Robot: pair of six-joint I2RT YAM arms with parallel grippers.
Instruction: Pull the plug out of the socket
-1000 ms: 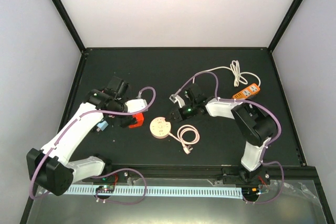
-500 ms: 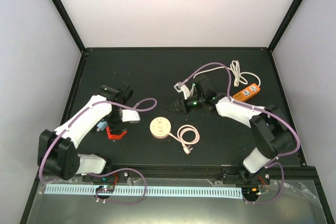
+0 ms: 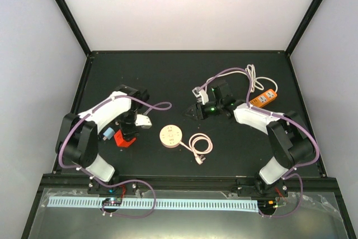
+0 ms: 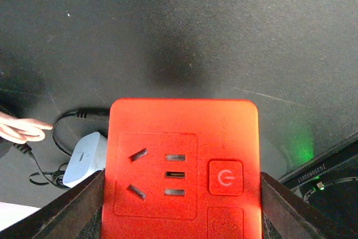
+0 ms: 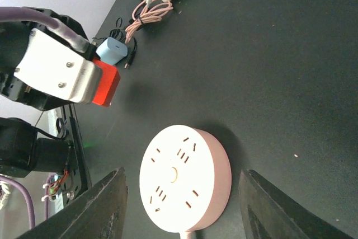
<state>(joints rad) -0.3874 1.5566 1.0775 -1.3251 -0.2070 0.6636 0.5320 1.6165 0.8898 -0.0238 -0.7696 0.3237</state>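
Observation:
The robot's left gripper should first go down, moving slightly toward the round socket, to put the red cube socket (image 3: 121,139) down on the tabletop. The slots of the socket are empty.
My left gripper (image 3: 125,136) is shut on a red cube socket (image 3: 121,139) at the table's left; in the left wrist view the fingers (image 4: 84,208) press both sides of the red socket (image 4: 182,138), whose slots are empty. A light blue plug adapter (image 3: 108,133) with a black cable lies just left of it, apart from it, and shows in the left wrist view (image 4: 85,158). My right gripper (image 3: 191,112) is open and empty, up and right of a round pink-white socket (image 3: 170,136). In the right wrist view my right gripper (image 5: 183,174) frames that round socket (image 5: 184,183).
A coiled pink cable (image 3: 200,144) with a white plug lies right of the round socket. An orange power strip (image 3: 263,98) with a bundled white cable (image 3: 253,75) sits at the back right. Black frame rails edge the table.
My left gripper has carried the red socket left and nearer, down beside the blue adapter. My right gripper has drawn back up and right, away from the round socket.

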